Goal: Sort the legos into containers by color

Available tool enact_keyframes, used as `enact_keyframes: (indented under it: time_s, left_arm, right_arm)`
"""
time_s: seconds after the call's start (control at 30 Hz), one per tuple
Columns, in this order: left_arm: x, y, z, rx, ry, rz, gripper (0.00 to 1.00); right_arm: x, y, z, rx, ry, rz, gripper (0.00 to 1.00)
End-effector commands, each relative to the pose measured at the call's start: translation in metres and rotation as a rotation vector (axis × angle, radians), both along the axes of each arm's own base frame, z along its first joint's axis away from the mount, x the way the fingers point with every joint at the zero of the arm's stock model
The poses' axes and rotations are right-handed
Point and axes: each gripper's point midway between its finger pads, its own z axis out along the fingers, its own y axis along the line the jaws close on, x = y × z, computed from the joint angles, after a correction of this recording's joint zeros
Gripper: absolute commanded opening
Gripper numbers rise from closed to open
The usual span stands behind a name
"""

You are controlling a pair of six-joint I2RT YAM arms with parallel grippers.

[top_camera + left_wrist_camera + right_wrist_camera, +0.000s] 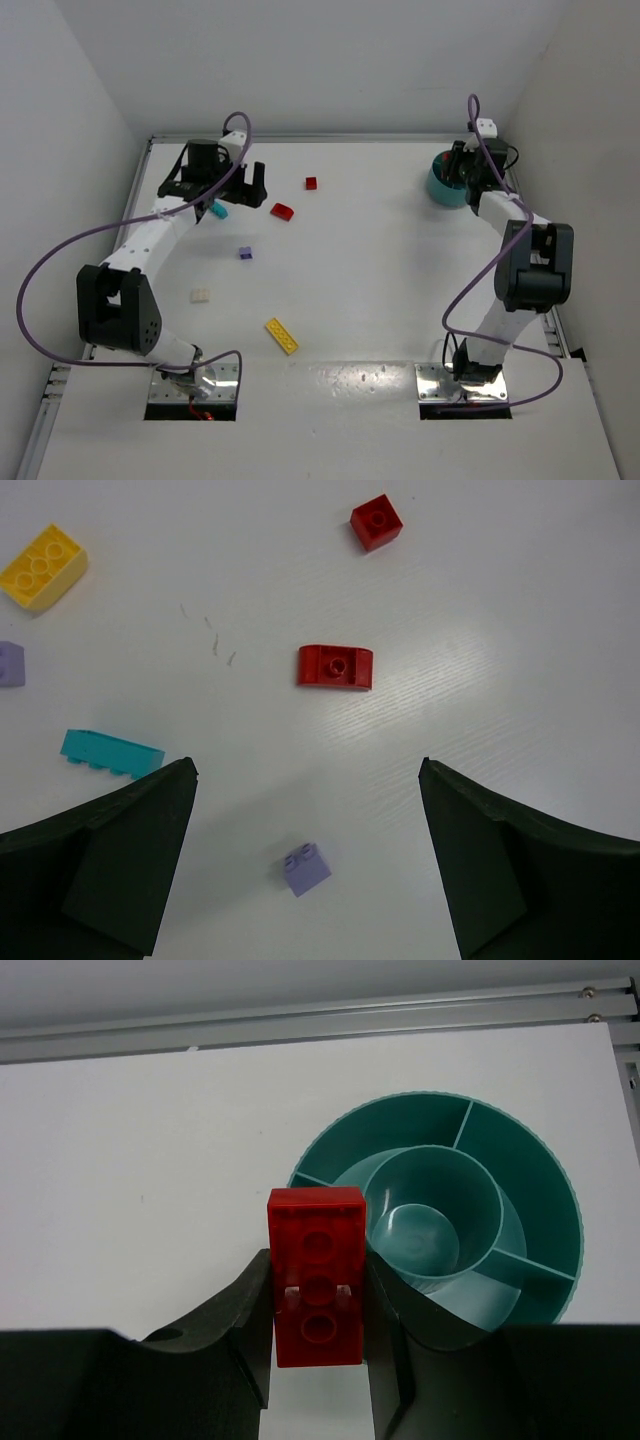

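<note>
The right gripper should next shift outward and to its right in the wrist view, over the empty center cup (427, 1232), and release the brick there.
My left gripper (236, 190) (307, 772) is open and empty above the table. A purple cube (306, 868) lies between its fingers. A cyan brick (110, 753) (219, 210), a red curved brick (335, 667) (282, 211), a small red cube (376, 522) (311, 183), a yellow brick (42, 566) and another purple brick (10, 664) lie around it. My right gripper (462, 172) (317, 1262) is shut on a red brick (316, 1275), held just left of the round teal dish (540, 1190) (440, 192). The dish compartments that show hold nothing.
A purple cube (245, 253), a cream brick (201, 296) and a long yellow plate (282, 335) lie on the table's near-left half. White walls enclose the table on three sides; a metal rail (300, 1022) runs along the back edge behind the dish.
</note>
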Motion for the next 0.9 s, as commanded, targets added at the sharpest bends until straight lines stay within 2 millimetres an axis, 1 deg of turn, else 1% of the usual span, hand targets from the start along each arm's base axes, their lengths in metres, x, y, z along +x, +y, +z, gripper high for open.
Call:
enact_keyframes:
  time_s: [0.0, 0.03, 0.07, 0.1, 0.13, 0.17, 0.2, 0.27, 0.3, 0.33, 0.37, 0.4, 0.43, 0.5, 0.53, 0.6, 0.63, 0.67, 0.73, 0.8, 0.87]
  left_arm:
    - [0.016, -0.003, 0.030, -0.034, -0.081, 0.001, 1.00]
    - [0.018, 0.001, 0.027, -0.033, -0.073, 0.010, 1.00]
    - [0.017, 0.002, 0.025, -0.031, -0.063, 0.010, 1.00]
    - [0.019, 0.002, 0.029, -0.026, -0.077, 0.005, 1.00]
    - [0.020, 0.002, 0.026, -0.025, -0.068, 0.005, 1.00]
    - [0.020, 0.002, 0.026, -0.025, -0.068, 0.005, 1.00]
    - [0.019, 0.002, 0.020, -0.022, -0.050, 0.006, 1.00]
    - [0.021, 0.001, 0.024, -0.023, -0.059, 0.005, 1.00]
    - [0.022, 0.001, 0.019, -0.022, -0.049, 0.006, 1.00]
    - [0.022, 0.001, 0.019, -0.022, -0.048, 0.006, 1.00]
    - [0.022, 0.001, 0.019, -0.022, -0.048, 0.006, 1.00]
    - [0.022, 0.001, 0.015, -0.021, -0.039, 0.006, 1.00]
    - [0.024, 0.001, 0.019, -0.022, -0.048, 0.006, 1.00]
    - [0.025, 0.001, 0.016, -0.021, -0.039, 0.006, 1.00]
    - [0.025, 0.001, 0.016, -0.021, -0.039, 0.006, 1.00]
    - [0.026, 0.001, 0.012, -0.012, -0.034, 0.001, 1.00]
    - [0.026, 0.001, 0.012, -0.012, -0.034, 0.001, 1.00]
    - [0.027, 0.005, 0.012, -0.012, -0.034, 0.010, 1.00]
    - [0.028, 0.005, 0.015, -0.013, -0.043, 0.010, 1.00]
    - [0.029, 0.005, 0.012, -0.012, -0.034, 0.010, 1.00]
    - [0.029, 0.003, 0.012, -0.017, -0.033, 0.002, 1.00]
  right_arm:
    - [0.028, -0.015, 0.047, 0.007, -0.180, -0.050, 0.00]
    - [0.032, -0.016, 0.049, 0.006, -0.189, -0.050, 0.00]
    - [0.032, -0.016, 0.043, 0.007, -0.178, -0.050, 0.00]
    - [0.035, -0.020, 0.051, 0.007, -0.195, -0.050, 0.00]
    - [0.037, -0.020, 0.050, 0.007, -0.194, -0.050, 0.00]
    - [0.039, -0.020, 0.055, 0.018, -0.204, -0.053, 0.00]
    - [0.039, -0.018, 0.055, 0.021, -0.204, -0.043, 0.00]
    - [0.042, -0.018, 0.062, 0.018, -0.225, -0.042, 0.00]
    - [0.042, -0.018, 0.062, 0.018, -0.225, -0.042, 0.00]
    - [0.043, -0.025, 0.060, 0.014, -0.228, -0.060, 0.00]
    - [0.045, -0.026, 0.064, 0.013, -0.237, -0.060, 0.00]
    - [0.048, -0.027, 0.063, 0.004, -0.238, -0.058, 0.00]
    - [0.049, -0.029, 0.058, -0.006, -0.227, -0.065, 0.00]
    - [0.053, -0.030, 0.062, -0.018, -0.250, -0.063, 0.00]
    - [0.053, -0.038, 0.057, -0.022, -0.240, -0.084, 0.00]
    - [0.056, -0.039, 0.058, -0.032, -0.248, -0.081, 0.00]
    - [0.057, -0.039, 0.052, -0.030, -0.237, -0.081, 0.00]
    - [0.059, -0.039, 0.056, -0.040, -0.246, -0.079, 0.00]
    - [0.060, -0.044, 0.053, -0.055, -0.247, -0.097, 0.00]
    - [0.062, -0.044, 0.041, -0.053, -0.226, -0.097, 0.00]
    - [0.064, -0.045, 0.040, -0.063, -0.226, -0.094, 0.00]
